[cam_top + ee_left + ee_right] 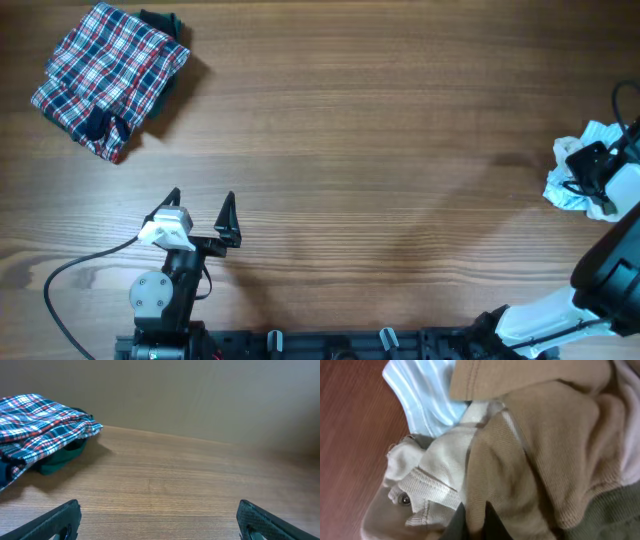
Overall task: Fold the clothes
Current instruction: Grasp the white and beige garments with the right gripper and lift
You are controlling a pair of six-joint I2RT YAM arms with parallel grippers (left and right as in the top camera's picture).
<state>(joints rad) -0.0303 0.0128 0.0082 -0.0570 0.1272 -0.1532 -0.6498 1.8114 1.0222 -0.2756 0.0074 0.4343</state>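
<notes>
My right gripper will lift the tan-beige fold next, then go there, left in the overhead view.
The clothes lie in a crumpled heap (575, 185) at the table's far right edge. In the right wrist view the heap fills the frame: a cream-white top (437, 467), tan-beige sleeve parts (545, 450), an olive edge (610, 515) and a pale blue striped garment (427, 390). My right gripper (476, 522) is shut on a fold of the tan-beige cloth. In the overhead view the right gripper (597, 165) sits on the heap. My left gripper (203, 215) is open and empty at the front left, far from the heap.
A folded red, white and blue plaid garment (108, 78) lies on a dark green one at the back left, also in the left wrist view (40, 425). A black cable (70, 275) runs from the left arm.
</notes>
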